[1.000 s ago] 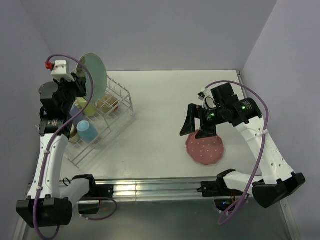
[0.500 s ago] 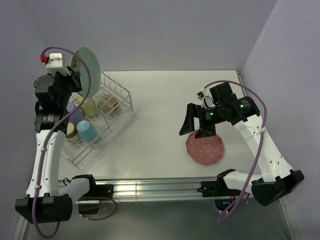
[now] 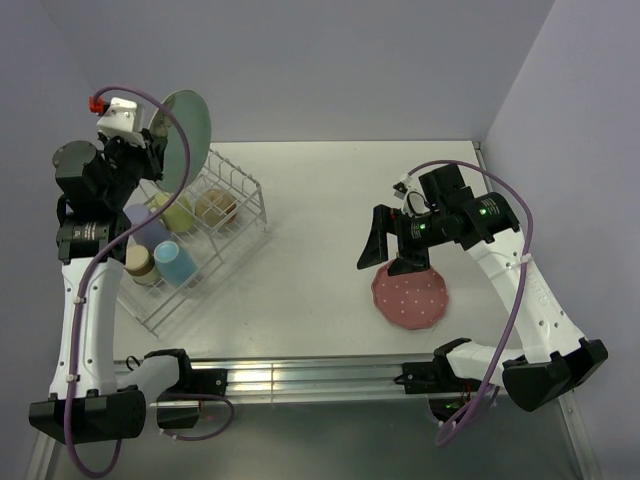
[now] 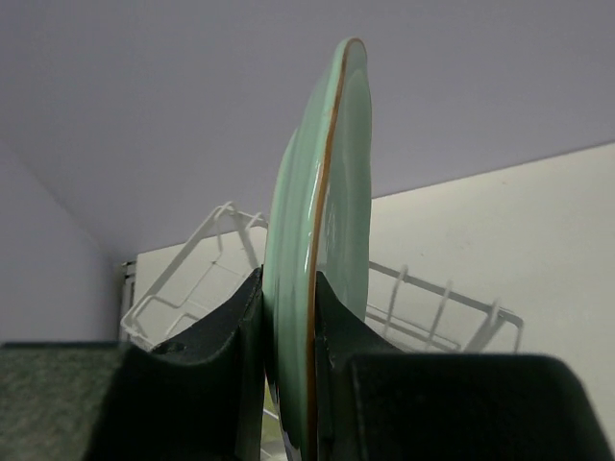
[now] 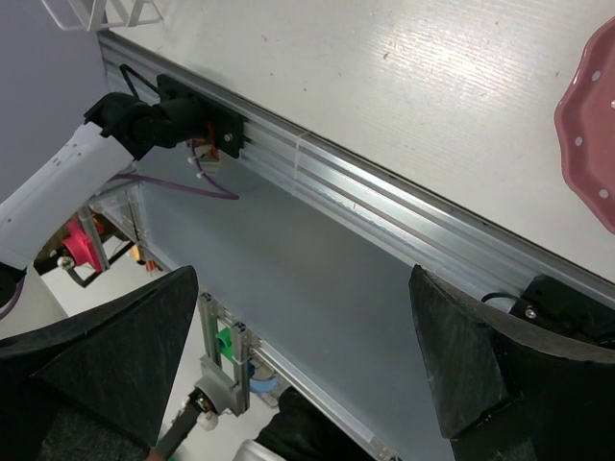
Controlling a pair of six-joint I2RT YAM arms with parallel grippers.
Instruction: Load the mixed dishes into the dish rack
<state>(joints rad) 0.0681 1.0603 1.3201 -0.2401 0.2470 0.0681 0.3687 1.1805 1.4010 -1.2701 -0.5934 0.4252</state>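
Note:
My left gripper lowers the mint-green plate next, shifting to the right in the top view, onto the rack's back wires, since the plate still hangs upright above them.
High over the rack's back end, my left gripper is shut on the rim of the mint-green plate, which stands on edge. In the left wrist view the plate rises upright from the gripper, with the white dish rack behind it. The dish rack holds a lavender cup, a yellow mug, a cream bowl and a light blue mug. The pink white-dotted plate lies flat at the right. My right gripper hangs open above its left rim, empty.
An aluminium rail runs along the table's near edge, with both arm bases on it. Walls close the back and the right side. The right wrist view shows the pink plate's edge, the rail and my open right gripper.
My left arm swung its elbow leftward while the green plate shifted left, then back right and slightly higher over the rack. The right arm has hardly moved.

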